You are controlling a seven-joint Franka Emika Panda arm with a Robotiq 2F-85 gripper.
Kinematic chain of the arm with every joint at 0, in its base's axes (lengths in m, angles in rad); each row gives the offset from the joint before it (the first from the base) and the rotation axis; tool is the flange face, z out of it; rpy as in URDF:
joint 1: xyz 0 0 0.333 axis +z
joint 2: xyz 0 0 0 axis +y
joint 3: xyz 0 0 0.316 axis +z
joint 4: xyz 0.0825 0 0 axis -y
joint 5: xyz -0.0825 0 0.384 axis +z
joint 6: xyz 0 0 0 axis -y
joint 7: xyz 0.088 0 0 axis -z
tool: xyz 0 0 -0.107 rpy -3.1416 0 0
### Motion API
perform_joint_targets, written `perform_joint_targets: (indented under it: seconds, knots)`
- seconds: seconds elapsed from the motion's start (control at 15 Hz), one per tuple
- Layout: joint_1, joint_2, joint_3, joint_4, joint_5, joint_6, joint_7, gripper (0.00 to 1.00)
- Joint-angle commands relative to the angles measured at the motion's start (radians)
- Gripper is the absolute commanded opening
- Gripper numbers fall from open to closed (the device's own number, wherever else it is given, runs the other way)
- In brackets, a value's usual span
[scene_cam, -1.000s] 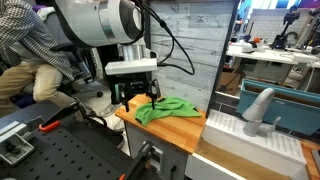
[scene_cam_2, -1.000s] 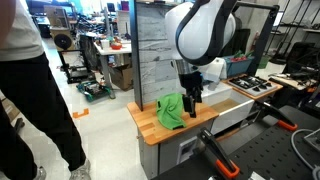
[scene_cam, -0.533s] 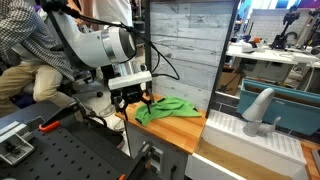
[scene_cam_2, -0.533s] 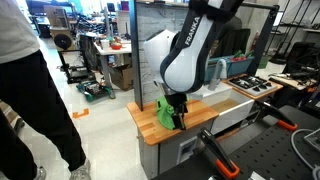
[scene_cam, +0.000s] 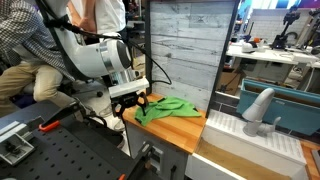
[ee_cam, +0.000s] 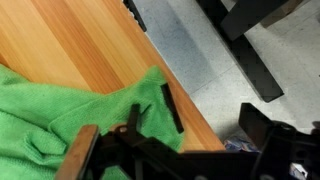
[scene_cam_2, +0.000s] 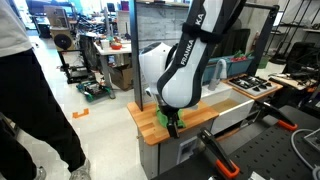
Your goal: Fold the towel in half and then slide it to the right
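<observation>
My gripper stays low and closes on the towel's corner next, since the towel's raised corner (scene_cam: 141,113) (ee_cam: 168,112) already stands between my open fingers by the table edge.
A crumpled green towel (scene_cam: 168,108) lies on the wooden table (scene_cam: 185,128), near its front corner. It fills the left of the wrist view (ee_cam: 60,120), and only a green sliver (scene_cam_2: 160,117) shows behind the arm in an exterior view. My gripper (scene_cam: 137,103) is low over the towel's corner by the table edge; it also shows in an exterior view (scene_cam_2: 172,125). In the wrist view its two dark fingers (ee_cam: 152,112) stand apart with the towel's corner between them. The gripper looks open.
A grey board wall (scene_cam: 185,45) stands upright behind the table. A white sink unit with a faucet (scene_cam: 262,108) adjoins the table. The table edge drops to the floor (ee_cam: 215,45) right beside the fingers. People stand nearby (scene_cam_2: 20,80).
The arm has swung down and toward the table's corner. The gripper went from higher up by the towel's edge to low at its corner. The towel has not visibly moved.
</observation>
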Motion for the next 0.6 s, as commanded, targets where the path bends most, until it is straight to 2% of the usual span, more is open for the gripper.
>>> perform_joint_targets:
  seconds: [0.0, 0.13, 0.53]
  knots:
    - [-0.026, 0.027, 0.020, 0.014, -0.021, 0.050, -0.065, 0.72]
    - [-0.032, 0.030, 0.025, 0.010, -0.019, 0.062, -0.091, 0.67]
    - [-0.057, 0.031, 0.039, 0.012, -0.010, 0.069, -0.148, 0.23]
